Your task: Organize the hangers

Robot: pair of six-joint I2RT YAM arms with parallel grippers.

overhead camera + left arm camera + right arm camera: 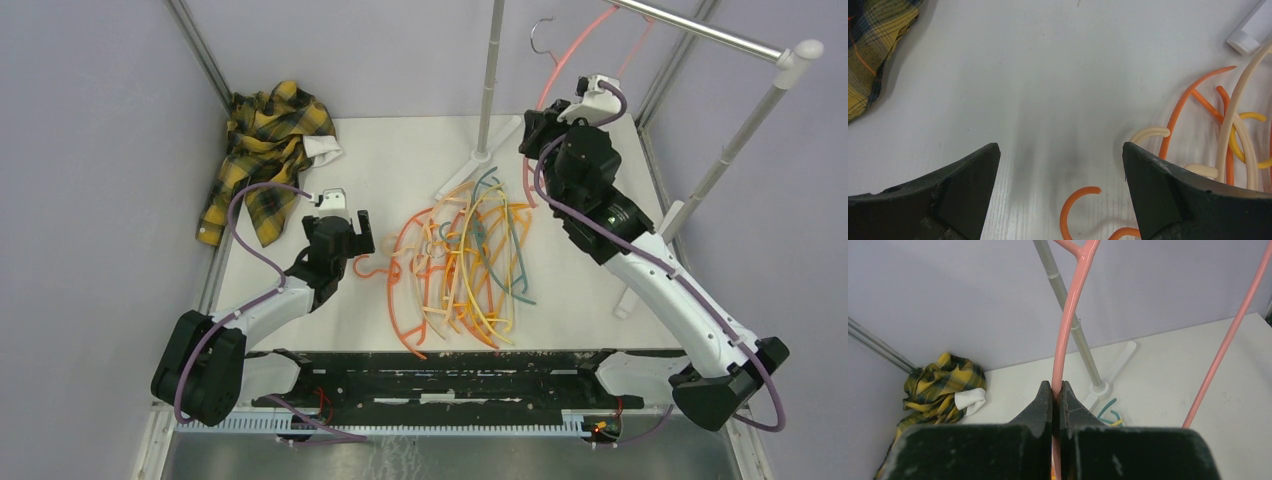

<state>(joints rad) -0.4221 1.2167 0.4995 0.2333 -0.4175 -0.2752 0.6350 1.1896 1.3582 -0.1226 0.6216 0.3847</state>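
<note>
My right gripper swings to the right in the top view to the bar's bare end next, hooks the pink hanger on and lets go.
A tangled pile of hangers (465, 265) in orange, yellow, peach and teal lies on the white table's middle. My right gripper (545, 125) is shut on the shoulder of a pink hanger (575, 50), held up near the silver rail (700, 30); in the right wrist view the pink hanger (1068, 330) runs between my closed gripper (1056, 390). My left gripper (340, 232) is open and empty just left of the pile. In the left wrist view an orange hook (1075, 200) lies between the fingers of my left gripper (1060, 160), with orange and peach hangers (1228, 125) to the right.
A yellow-black plaid shirt (262, 150) lies crumpled at the table's far left corner. The rack's upright pole (490, 70) and its white foot (470, 170) stand at the back centre; another slanted pole (730, 150) stands on the right.
</note>
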